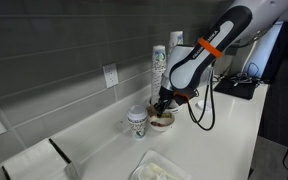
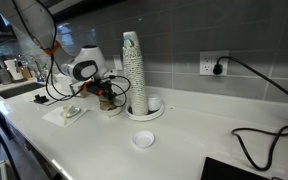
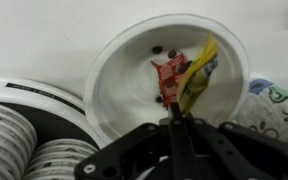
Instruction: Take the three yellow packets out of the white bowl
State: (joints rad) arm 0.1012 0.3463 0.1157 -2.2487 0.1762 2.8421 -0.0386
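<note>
My gripper is in the bowl with the yellow packet and should next rise out of the bowl and lower the packet onto the counter (image 2: 113,140) beside the small white dish, because that spot is clear.
In the wrist view the white bowl (image 3: 119,80) lies just beyond my gripper (image 3: 173,114). A yellow packet (image 3: 197,72) stands tilted inside it, next to a red packet (image 3: 169,74). My fingers are pressed together, and the lower ends of both packets reach their tips. The grip seems to be on the yellow packet. Other yellow packets are hidden. In an exterior view my gripper (image 1: 164,102) points down into the bowl (image 1: 163,121), beside a paper cup (image 1: 137,122).
A tall stack of cups (image 2: 134,65) stands on a round holder right behind the bowl. The paper cup with a green logo (image 3: 276,100) touches the bowl's side. A pale tray (image 1: 164,168) lies near the counter's front. A black cable (image 2: 264,140) crosses the counter.
</note>
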